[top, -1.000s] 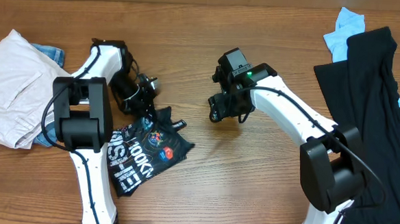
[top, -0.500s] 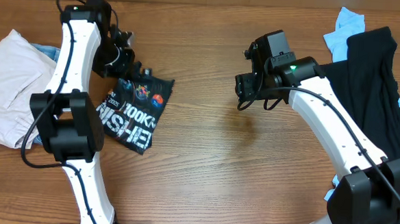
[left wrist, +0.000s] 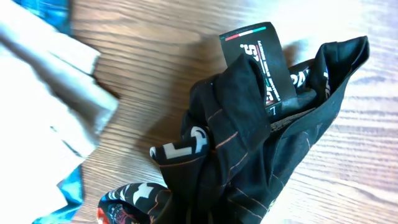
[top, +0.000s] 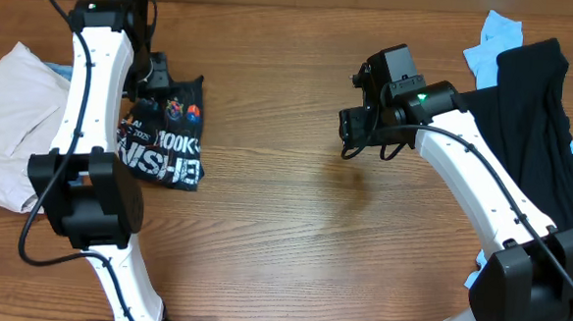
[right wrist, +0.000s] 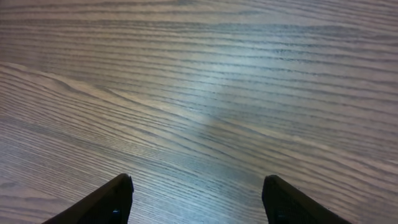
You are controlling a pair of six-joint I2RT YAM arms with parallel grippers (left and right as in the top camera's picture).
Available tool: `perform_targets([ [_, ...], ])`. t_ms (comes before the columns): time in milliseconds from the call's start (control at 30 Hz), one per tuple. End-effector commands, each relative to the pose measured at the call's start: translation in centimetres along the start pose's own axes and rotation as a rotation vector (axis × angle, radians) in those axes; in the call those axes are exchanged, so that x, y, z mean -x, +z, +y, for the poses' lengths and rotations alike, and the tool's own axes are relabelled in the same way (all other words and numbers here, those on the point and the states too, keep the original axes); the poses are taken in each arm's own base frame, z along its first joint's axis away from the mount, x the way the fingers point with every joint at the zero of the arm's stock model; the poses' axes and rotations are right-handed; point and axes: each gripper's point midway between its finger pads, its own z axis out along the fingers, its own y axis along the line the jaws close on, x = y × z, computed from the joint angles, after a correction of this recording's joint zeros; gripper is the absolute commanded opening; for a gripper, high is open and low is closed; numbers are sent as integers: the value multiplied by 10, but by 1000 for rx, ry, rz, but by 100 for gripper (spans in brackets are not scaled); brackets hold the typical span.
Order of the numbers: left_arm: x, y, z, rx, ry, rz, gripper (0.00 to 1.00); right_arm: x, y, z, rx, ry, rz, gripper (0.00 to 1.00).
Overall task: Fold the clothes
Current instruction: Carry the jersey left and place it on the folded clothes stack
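Observation:
I should next lift the shirt (top: 166, 142) with my left gripper, carry it onto the white garment (top: 15, 132), stacked over a blue one to the gripper's left in the overhead view, and release.
The black jersey shirt (top: 166, 142) with bold white lettering and coloured logos hangs from my left gripper above the table at the far left. My left gripper (top: 153, 75) is shut on its far edge. In the left wrist view the shirt (left wrist: 249, 143) is bunched over the jaws and hides the fingers, and a black label shows at its top. My right gripper (top: 353, 134) is open and empty over bare wood right of the table's middle. Its two fingertips stand wide apart in the right wrist view (right wrist: 199, 196).
A white garment (top: 13, 127) lies at the left edge over a blue one (top: 60, 70), close to the shirt; it also shows in the left wrist view (left wrist: 43, 93). A large black garment (top: 538, 144) and a light blue one (top: 499, 34) lie at the right edge.
My left gripper has lifted the black jersey shirt and carried it left and away from me, toward the white garment. My right gripper moved right and up, then stayed still and open.

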Motion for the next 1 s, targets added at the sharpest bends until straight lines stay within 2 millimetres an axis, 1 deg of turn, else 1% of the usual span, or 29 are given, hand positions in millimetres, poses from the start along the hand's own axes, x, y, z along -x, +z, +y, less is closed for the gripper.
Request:
perform_targets([
  [0,13,-38,33,57,-91,-116,4,9,-18,0,-2,2,-51,71],
  [167,16,-55,74,130,-164,-163,4,5,-18,-6,-40,4,-37,71],
  [233,17,-62,85,143,-188,-187,4,5,-18,-7,-41,5,-34,71],
  [300,19,-73,101,147,-227,-224,4,4,-18,-6,-41,5,-33,71],
  [400,20,-82,123,159,-278,-255,4,4,-18,-6,-40,5,-33,71],
  [533,17,-83,148,177,-332,-257,4,4,-18,-6,-41,5,-33,71],
  [567,16,-83,152,179,-339,-258,4,4,-18,-6,-40,5,-33,71],
  [600,16,-82,161,186,-360,-262,4,4,-18,-6,-40,5,-33,71],
  [800,18,-83,203,214,-450,-301,4,3,-18,-6,-41,6,-30,72],
  [967,22,-85,226,226,-481,-342,4,3,-18,-7,-41,6,-26,72],
])
